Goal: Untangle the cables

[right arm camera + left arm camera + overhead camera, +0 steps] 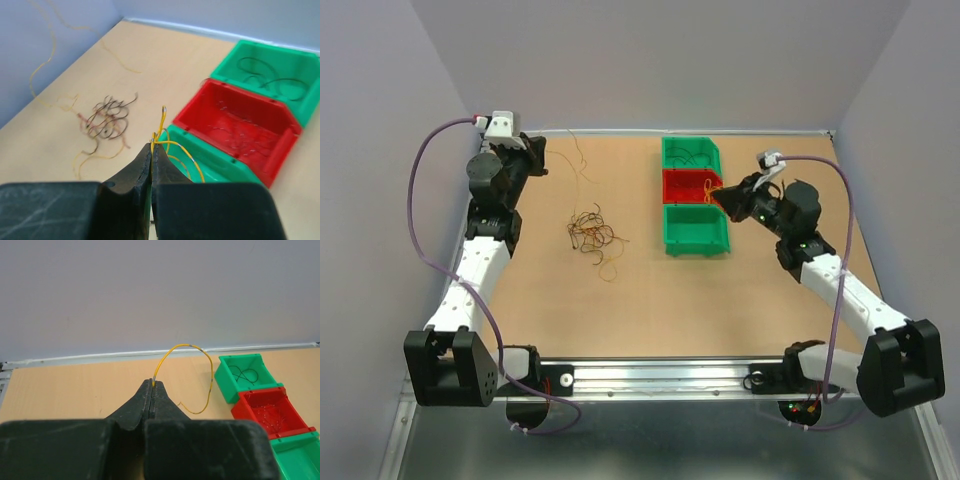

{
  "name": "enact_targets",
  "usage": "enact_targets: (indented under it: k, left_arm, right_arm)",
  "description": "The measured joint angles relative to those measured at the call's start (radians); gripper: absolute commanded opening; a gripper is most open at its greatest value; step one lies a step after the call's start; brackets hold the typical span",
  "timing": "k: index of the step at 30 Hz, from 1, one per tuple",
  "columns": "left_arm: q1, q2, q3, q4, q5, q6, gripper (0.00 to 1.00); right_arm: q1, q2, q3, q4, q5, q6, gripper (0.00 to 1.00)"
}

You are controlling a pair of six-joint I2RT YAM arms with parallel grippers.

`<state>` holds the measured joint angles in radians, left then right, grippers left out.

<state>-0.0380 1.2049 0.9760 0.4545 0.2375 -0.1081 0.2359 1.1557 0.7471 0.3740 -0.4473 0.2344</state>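
My right gripper carries its cables to the left in the overhead view next, past the near green bin toward the tangle, where bare table [637, 228] [144, 136] leaves room.
A loose tangle of dark, reddish and yellow cables [592, 235] lies on the table left of centre; it also shows in the right wrist view [106, 118]. My left gripper [544, 157] is at the far left, shut on a single yellow cable [190, 345] that arcs up and over, its free end hanging in the air. My right gripper [716, 194] is over the bins, shut on a few yellow cables [176, 145] that hang above the near green bin [192, 144].
Three bins stand in a row: far green bin [667, 152] holding black cables, red bin [670, 186], near green bin [720, 240]. Walls close the table on the left, back and right. A metal rail runs along the near edge.
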Motion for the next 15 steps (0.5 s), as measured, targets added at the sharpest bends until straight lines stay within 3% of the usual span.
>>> enact_targets:
  k: [9, 11, 12, 15]
  left_arm:
    - [-0.002, -0.003, -0.002, -0.001, -0.011, 0.008, 0.00]
    - [-0.005, -0.004, -0.002, -0.001, -0.012, 0.011, 0.00]
    - [-0.006, -0.004, -0.002, -0.001, -0.012, 0.011, 0.00]
    - [-0.008, -0.004, -0.002, -0.001, -0.012, 0.014, 0.00]
  right_arm:
    - [0.326, 0.190, 0.116, -0.089, -0.109, -0.133, 0.03]
    - [0.357, 0.224, 0.148, -0.120, -0.140, -0.171, 0.23]
    - [0.370, 0.242, 0.163, -0.140, -0.155, -0.201, 0.42]
    - [0.376, 0.267, 0.182, -0.178, -0.175, -0.249, 0.63]
